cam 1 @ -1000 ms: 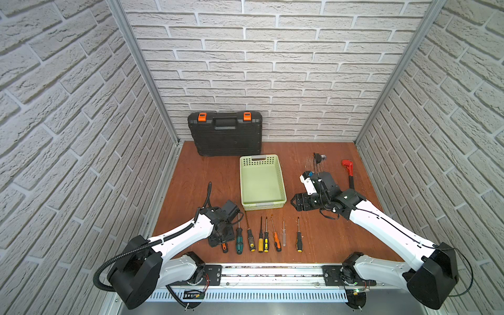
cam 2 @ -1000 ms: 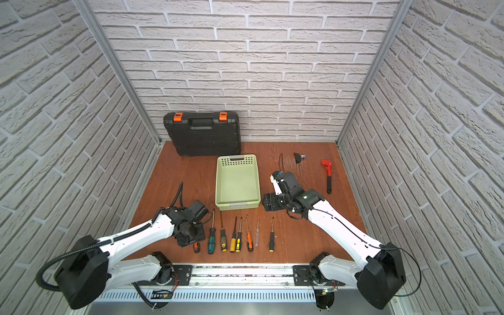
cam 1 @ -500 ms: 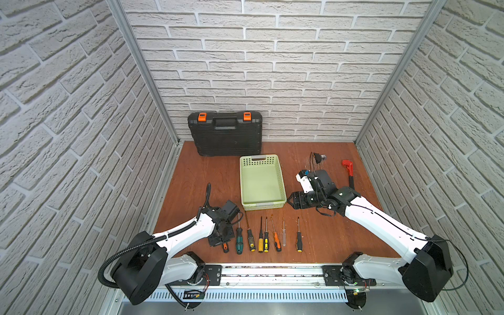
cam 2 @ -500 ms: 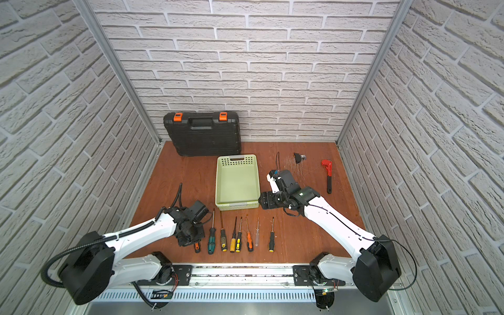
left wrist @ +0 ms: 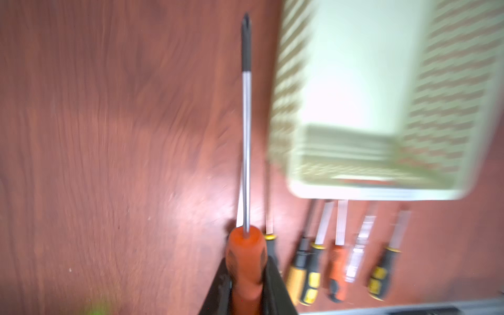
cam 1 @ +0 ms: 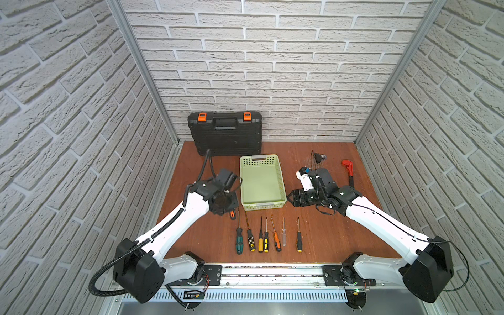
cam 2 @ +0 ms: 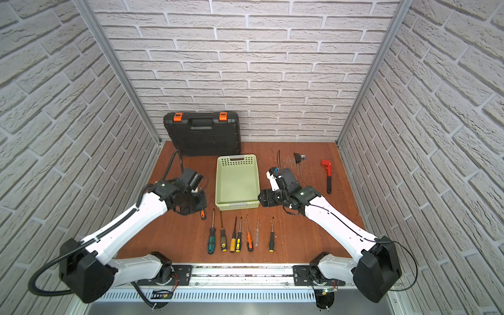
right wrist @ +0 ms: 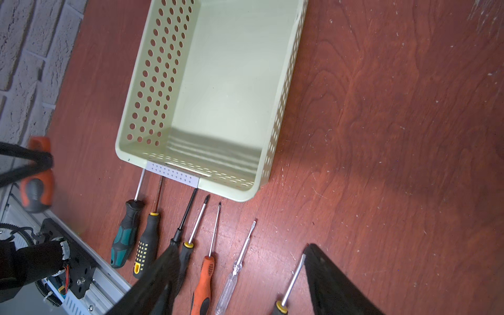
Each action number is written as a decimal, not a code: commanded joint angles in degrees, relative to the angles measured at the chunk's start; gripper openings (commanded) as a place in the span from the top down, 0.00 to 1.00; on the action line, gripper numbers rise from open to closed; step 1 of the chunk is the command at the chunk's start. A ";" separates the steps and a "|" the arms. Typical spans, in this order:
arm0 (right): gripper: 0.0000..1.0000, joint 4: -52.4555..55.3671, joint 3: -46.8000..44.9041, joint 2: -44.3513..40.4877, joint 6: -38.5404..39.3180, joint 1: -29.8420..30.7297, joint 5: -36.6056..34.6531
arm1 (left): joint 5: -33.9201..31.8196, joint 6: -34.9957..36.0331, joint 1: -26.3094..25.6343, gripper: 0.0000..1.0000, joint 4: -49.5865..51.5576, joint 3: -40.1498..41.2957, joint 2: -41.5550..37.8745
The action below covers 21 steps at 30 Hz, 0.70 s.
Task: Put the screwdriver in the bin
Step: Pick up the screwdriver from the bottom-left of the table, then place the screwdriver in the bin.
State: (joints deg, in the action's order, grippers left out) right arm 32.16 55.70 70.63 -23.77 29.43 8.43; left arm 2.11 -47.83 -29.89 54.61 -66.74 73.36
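Observation:
My left gripper moves outward over the bin's side next, goes down inside and releases the screwdriver's orange handle, since the bin's pale green bottom is empty.
My left gripper is shut on the orange handle of a screwdriver. Its steel shaft and black tip stick out ahead of the jaws over the wooden floor. In both top views only the handle's end shows under the gripper, just left of the bin's near left corner. The pale green perforated bin is empty. My right gripper stands open beside the bin's near right corner and holds nothing.
Several more screwdrivers lie side by side between the bin and the front rail. A black toolcase leans on the back wall. A red wrench and a small black part lie at the back right.
My left gripper has shut on the orange screwdriver and carried it away from the front row to beside the bin. My right gripper has moved left, nearer the bin, its jaws narrowing a little.

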 commanded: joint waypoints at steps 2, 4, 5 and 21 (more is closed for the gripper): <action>0.27 -2.38 2.91 1.15 0.02 0.28 -0.04 | 2.59 11.54 0.85 0.97 3.32 -14.13 11.11; 0.29 -1.73 2.96 0.55 0.59 0.34 -0.62 | 3.27 13.66 0.88 0.97 2.38 -20.48 17.93; 0.29 -1.60 2.81 0.02 0.86 0.36 -0.75 | 3.77 14.43 0.89 0.97 1.80 -22.69 20.55; 0.28 1.32 -0.13 -5.37 0.98 0.32 -3.95 | 6.69 11.81 -0.78 1.00 -5.20 -30.27 44.77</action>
State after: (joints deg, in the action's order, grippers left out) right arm 33.91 56.55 65.06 -23.31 29.47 4.95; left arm 8.86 -35.16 -29.98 51.64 -97.51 117.75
